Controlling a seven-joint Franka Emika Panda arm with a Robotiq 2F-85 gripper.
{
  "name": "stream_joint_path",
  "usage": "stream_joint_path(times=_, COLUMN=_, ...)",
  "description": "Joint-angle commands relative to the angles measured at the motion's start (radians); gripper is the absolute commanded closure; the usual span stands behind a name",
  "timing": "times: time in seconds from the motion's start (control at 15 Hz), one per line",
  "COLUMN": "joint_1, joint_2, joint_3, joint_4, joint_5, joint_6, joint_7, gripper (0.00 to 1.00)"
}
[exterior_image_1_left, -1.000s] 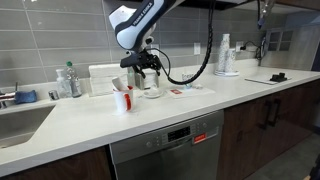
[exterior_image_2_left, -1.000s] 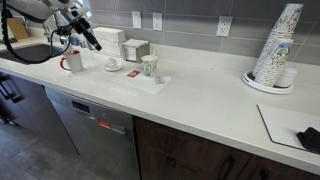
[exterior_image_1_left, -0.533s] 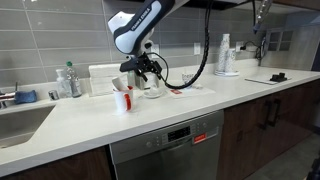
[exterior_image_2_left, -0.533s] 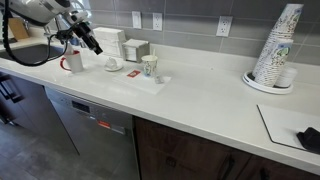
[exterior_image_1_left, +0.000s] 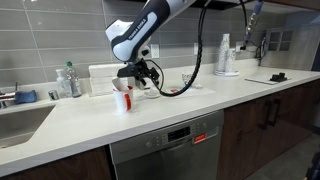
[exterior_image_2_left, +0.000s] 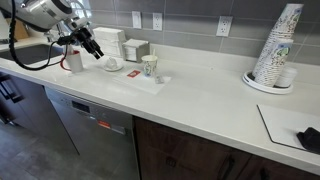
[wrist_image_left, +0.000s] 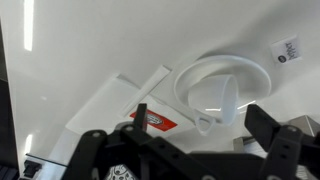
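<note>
My gripper moves down toward the cup (wrist_image_left: 222, 95) on the white saucer (exterior_image_1_left: 152, 91) next, to take hold of the cup.
My gripper (exterior_image_1_left: 140, 78) (exterior_image_2_left: 93, 48) hangs open just above the counter, with nothing between its fingers. In the wrist view the gripper (wrist_image_left: 185, 150) has its dark fingers (wrist_image_left: 283, 143) set wide either side of a white cup (wrist_image_left: 222, 95) with a small handle, which rests on a white saucer (wrist_image_left: 190, 75). A red packet (wrist_image_left: 153, 120) and a white stick packet (wrist_image_left: 152, 80) lie beside the saucer. In both exterior views the cup and saucer (exterior_image_1_left: 152, 91) (exterior_image_2_left: 112, 65) sit next to a white mug with red on it (exterior_image_1_left: 122, 99) (exterior_image_2_left: 72, 61).
A printed paper cup (exterior_image_2_left: 150, 66) stands on a white mat with a red packet (exterior_image_2_left: 134, 75). White boxes (exterior_image_2_left: 112, 42) sit by the wall. There is a stack of paper cups (exterior_image_2_left: 277, 45) (exterior_image_1_left: 224, 55), a sink (exterior_image_1_left: 20, 122) with bottles (exterior_image_1_left: 68, 80), and a dishwasher (exterior_image_1_left: 167, 146).
The gripper has dropped lower and shifted toward the mug and the cup on its saucer. Its jaws have stayed open. No object has moved.
</note>
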Motion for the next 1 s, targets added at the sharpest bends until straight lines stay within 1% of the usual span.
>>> stream_joint_path(times=0.0, joint_1=0.014, joint_2=0.054, joint_3=-0.015, joint_4=0.051, joint_5=-0.023, joint_6=0.002, joint_7=0.076, gripper=0.00)
stream_joint_path(times=0.4, joint_1=0.027, joint_2=0.106, joint_3=-0.032, joint_4=0.100, joint_5=-0.054, joint_6=-0.009, joint_7=0.142, gripper=0.00)
stream_joint_path(times=0.73, joint_1=0.028, joint_2=0.147, joint_3=-0.038, joint_4=0.141, joint_5=-0.057, joint_6=-0.017, joint_7=0.159, gripper=0.00)
stream_joint_path(times=0.93, joint_1=0.030, joint_2=0.167, joint_3=-0.044, joint_4=0.159, joint_5=-0.056, joint_6=-0.022, joint_7=0.162, gripper=0.10)
